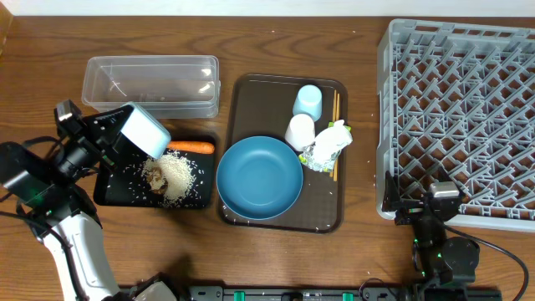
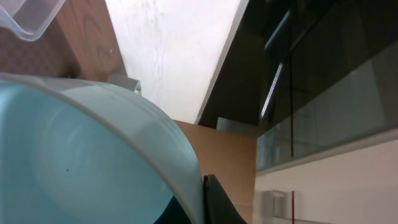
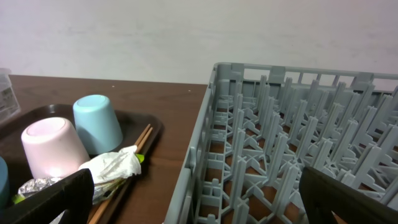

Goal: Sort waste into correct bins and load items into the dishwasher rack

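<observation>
The serving tray's bare far corner (image 1: 261, 99) lies to its right in the overhead view, so next my left gripper needs to move the emptied bowl there, level it, lower and release.
My left gripper (image 1: 113, 138) is shut on the rim of the small pale blue bowl (image 1: 144, 130), which is tipped over the black tray (image 1: 113, 194). White rice (image 1: 177, 174), a brown lump (image 1: 155, 177) and an orange carrot (image 1: 190, 147) lie in that tray. In the left wrist view the bowl (image 2: 74, 162) fills the lower left of the frame, its rim pinched by a dark finger (image 2: 217, 205). The grey rack (image 1: 468, 109) stands at the right. My right gripper (image 1: 422, 209) hangs open by its front left corner, nothing between its fingers (image 3: 56, 199).
A clear tub (image 1: 150, 84) sits behind the black tray. The brown serving tray (image 1: 242, 92) holds a large blue bowl (image 1: 259, 177), a white cup (image 1: 300, 132), a pale blue cup (image 1: 308, 101), a crumpled wrapper (image 1: 326, 146) and chopsticks (image 1: 337, 109).
</observation>
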Motion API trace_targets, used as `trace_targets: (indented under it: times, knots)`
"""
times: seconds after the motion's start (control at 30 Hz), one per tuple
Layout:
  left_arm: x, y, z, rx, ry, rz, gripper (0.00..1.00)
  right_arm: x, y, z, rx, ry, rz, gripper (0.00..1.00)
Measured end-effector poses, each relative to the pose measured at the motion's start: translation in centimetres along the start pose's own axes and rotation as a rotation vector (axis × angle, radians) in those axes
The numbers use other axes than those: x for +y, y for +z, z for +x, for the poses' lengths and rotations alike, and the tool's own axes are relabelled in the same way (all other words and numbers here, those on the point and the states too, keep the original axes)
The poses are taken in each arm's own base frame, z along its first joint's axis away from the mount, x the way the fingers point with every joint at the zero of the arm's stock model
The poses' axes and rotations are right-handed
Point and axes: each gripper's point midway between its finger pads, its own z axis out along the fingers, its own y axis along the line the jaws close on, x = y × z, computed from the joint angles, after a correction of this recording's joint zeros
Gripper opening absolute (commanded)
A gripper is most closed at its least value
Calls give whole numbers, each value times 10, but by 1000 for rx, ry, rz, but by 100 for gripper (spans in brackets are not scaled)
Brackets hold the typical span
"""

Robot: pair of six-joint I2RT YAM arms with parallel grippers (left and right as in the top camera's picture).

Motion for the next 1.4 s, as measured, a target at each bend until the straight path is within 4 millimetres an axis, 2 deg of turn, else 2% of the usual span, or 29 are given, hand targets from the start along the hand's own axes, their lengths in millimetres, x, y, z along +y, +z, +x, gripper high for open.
trace_targets:
  times: [0.2, 0.3, 0.4, 0.57, 0.77, 0.9, 1.03, 1.13, 1.3, 1.4]
  knots:
    - [-7, 0, -4, -20, 60, 17, 6, 0, 0, 0, 0, 0, 0, 99]
    - [-20, 4, 6, 12, 194, 39, 6, 0, 0, 0, 1, 0, 0, 99]
    - [-39, 9, 25, 60, 384, 72, 6, 0, 0, 0, 1, 0, 0, 99]
    - [-68, 16, 70, 156, 672, 139, 6, 0, 0, 0, 1, 0, 0, 99]
    - [-96, 33, 115, 301, 840, 179, 6, 0, 0, 0, 0, 0, 0, 99]
    - [-99, 44, 134, 373, 866, 200, 6, 0, 0, 0, 0, 0, 0, 99]
    - [-97, 51, 131, 372, 841, 205, 6, 0, 0, 0, 0, 0, 0, 99]
    - [-103, 56, 120, 310, 837, 231, 6, 0, 0, 0, 0, 0, 0, 99]
    - [-112, 65, 88, 146, 853, 268, 6, 0, 0, 0, 0, 0, 0, 99]
    - [-103, 72, 62, 53, 814, 221, 6, 0, 0, 0, 0, 0, 0, 99]
